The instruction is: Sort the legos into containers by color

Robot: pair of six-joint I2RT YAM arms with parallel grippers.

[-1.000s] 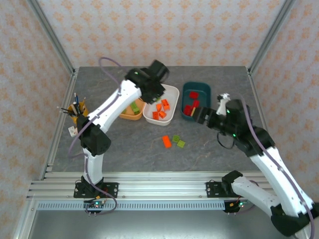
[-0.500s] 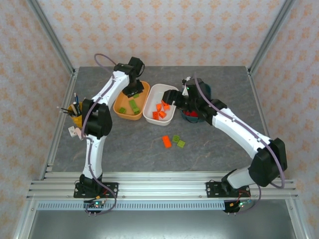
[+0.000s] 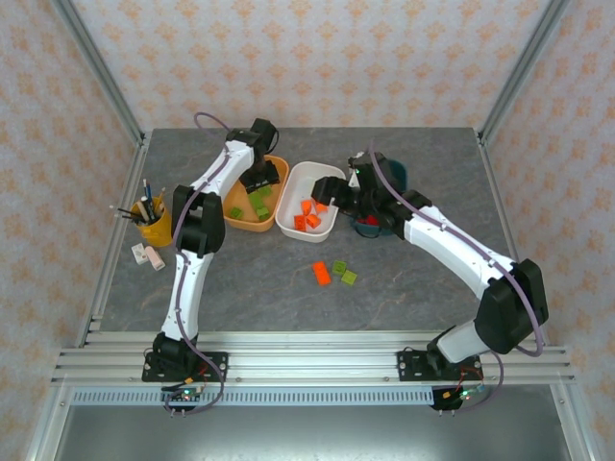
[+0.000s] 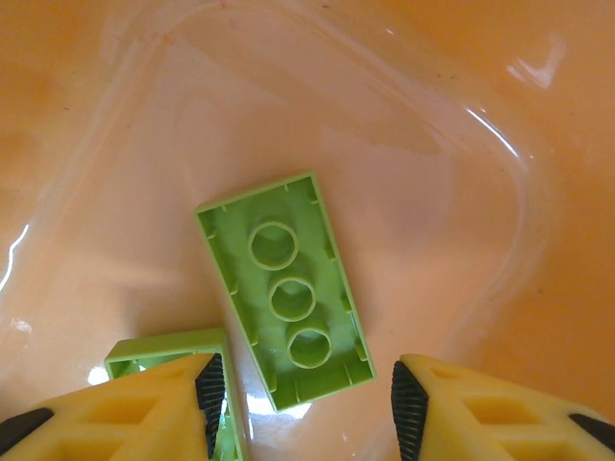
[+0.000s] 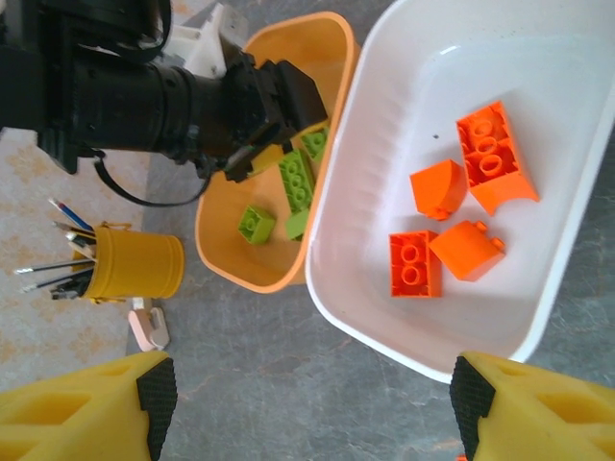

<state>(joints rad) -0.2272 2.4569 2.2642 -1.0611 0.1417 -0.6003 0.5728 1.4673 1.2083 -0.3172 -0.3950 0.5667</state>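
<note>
I will next move my right gripper back and down onto the loose orange lego.
My left gripper [image 3: 259,182] [image 4: 303,403] is down inside the orange tub [image 3: 236,222] [image 4: 461,86], open. A lime green lego [image 4: 285,293] lies upside down on the tub floor just ahead of the fingers, free of both pads. A second green lego [image 4: 159,348] sits by the left fingertip. My right gripper [image 3: 330,194] [image 5: 307,403] hovers open and empty over the near edge of the white tub [image 3: 306,233] [image 5: 384,327], which holds several orange legos [image 5: 490,158]. The teal tub [image 3: 395,174] is mostly hidden by the right arm. One orange lego [image 3: 321,274] and two green legos [image 3: 344,272] lie loose on the table.
A yellow pencil cup [image 3: 154,229] [image 5: 139,264] stands at the left edge with a small white piece [image 3: 146,254] beside it. The three tubs stand side by side at mid-table. Bare grey table [image 3: 413,288] lies in front of them.
My left gripper moved from the white tub's edge into the orange tub and opened; a green lego now lies free. The right arm swung from the teal tub over the white tub.
</note>
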